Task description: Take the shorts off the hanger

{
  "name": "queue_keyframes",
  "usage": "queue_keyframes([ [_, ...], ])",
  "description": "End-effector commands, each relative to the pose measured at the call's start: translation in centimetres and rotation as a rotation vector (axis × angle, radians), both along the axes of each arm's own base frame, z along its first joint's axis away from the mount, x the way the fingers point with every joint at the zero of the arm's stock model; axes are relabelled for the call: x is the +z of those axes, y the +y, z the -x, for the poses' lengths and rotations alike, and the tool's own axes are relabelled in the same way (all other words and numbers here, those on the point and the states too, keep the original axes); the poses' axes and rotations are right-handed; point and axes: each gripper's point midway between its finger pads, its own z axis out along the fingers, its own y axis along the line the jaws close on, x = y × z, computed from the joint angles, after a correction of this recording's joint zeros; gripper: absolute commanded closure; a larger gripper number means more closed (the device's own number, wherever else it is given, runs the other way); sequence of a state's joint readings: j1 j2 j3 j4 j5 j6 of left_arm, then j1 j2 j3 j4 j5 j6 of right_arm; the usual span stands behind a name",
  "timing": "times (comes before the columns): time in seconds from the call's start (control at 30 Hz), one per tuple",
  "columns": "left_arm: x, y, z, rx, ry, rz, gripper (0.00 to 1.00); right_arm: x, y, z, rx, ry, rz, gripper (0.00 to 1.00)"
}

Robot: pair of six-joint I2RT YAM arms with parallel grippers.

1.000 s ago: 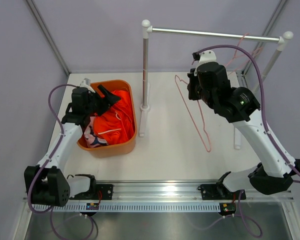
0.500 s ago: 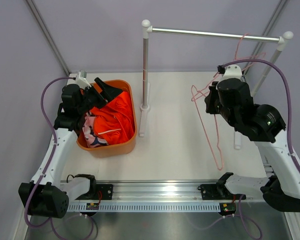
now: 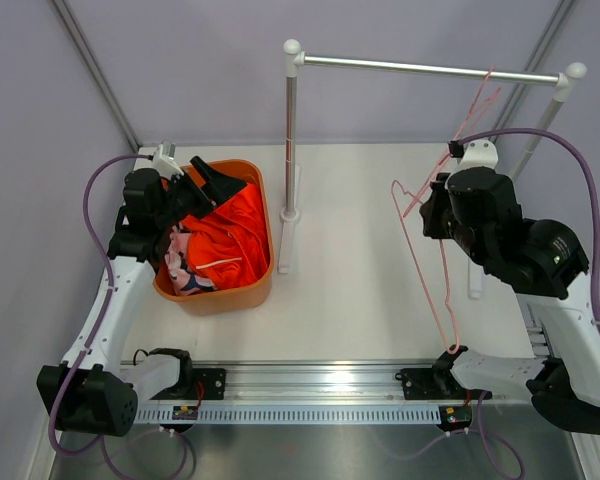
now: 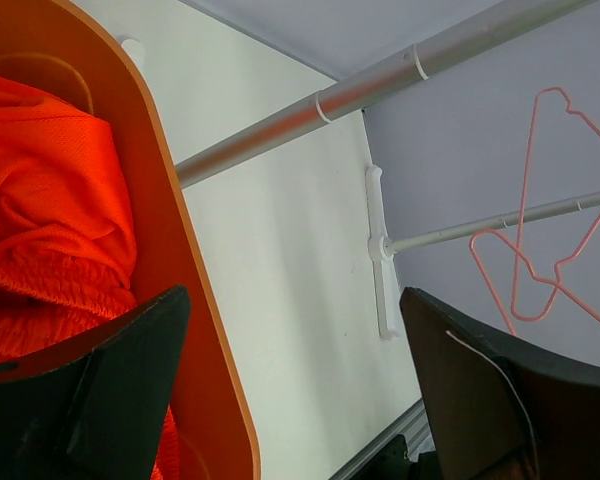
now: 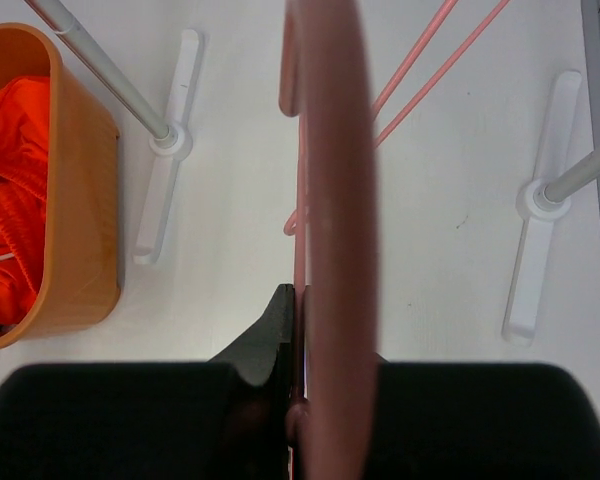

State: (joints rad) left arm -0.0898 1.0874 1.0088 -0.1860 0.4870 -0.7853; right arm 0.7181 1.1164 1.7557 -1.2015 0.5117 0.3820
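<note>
My right gripper is to move up and outward next, to the bar's empty middle part (image 3: pixel 416 66), and let go of the hanger hooked there, because the hanger's wire is bare of shorts.
The orange-red shorts (image 3: pixel 230 232) and the pink patterned shorts (image 3: pixel 184 270) lie bunched in the orange basket (image 3: pixel 265 275). My left gripper (image 3: pixel 212 188) hovers over the basket's far end, open and empty. In the left wrist view its gripper (image 4: pixel 295 300) spans the basket rim (image 4: pixel 180 260), beside the orange-red shorts (image 4: pixel 50 200). My right gripper (image 3: pixel 432 205) holds a bare pink wire hanger (image 3: pixel 448 300) above the right side of the table. In the right wrist view that gripper (image 5: pixel 302 300) is shut on the hanger (image 5: pixel 330 200) wire.
A clothes rail (image 3: pixel 430 68) on two white-footed posts (image 3: pixel 290 130) spans the back. A second pink hanger (image 3: pixel 477 100) hangs on it near the right post (image 3: pixel 550 115). The basket (image 5: pixel 80 200) stands left of the left post's foot (image 5: pixel 170 190).
My right arm has moved right and toward the near edge, carrying the bare hanger. My left arm rose over the basket, its jaws opened wider, then it stayed still.
</note>
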Motion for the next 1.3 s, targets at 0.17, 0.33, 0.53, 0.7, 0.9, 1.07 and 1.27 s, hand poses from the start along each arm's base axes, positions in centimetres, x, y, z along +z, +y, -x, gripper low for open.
queue_keyframes([
  [0.17, 3.1, -0.5, 0.7, -0.055, -0.107, -0.012, 0.02, 0.9, 2.4, -0.4, 0.106, -0.021, -0.055, 1.00],
  [0.33, 3.6, -0.6, 0.9, -0.073, -0.124, -0.027, 0.01, 2.1, 4.3, -1.9, 0.162, -0.062, -0.058, 1.00],
  [0.53, 3.7, -0.7, 1.3, -0.092, -0.131, -0.040, 0.01, 4.6, 5.9, -4.1, 0.246, -0.174, -0.022, 1.00],
  [0.7, 3.8, -0.8, 1.5, -0.103, -0.138, -0.042, 0.01, 6.8, 6.4, -6.3, 0.318, -0.240, -0.069, 1.00],
  [0.9, 3.9, -0.9, 1.6, -0.111, -0.142, -0.044, 0.01, 8.1, 5.5, -9.8, 0.292, -0.263, -0.074, 1.00],
  [1.07, 3.9, -1.0, 1.8, -0.124, -0.151, -0.045, 0.01, 10.4, 4.7, -12.4, 0.269, -0.305, -0.099, 1.00],
  [1.27, 3.5, -1.0, 1.7, -0.129, -0.150, -0.063, 0.01, 10.3, 4.0, -16.7, 0.233, -0.288, -0.098, 1.00],
])
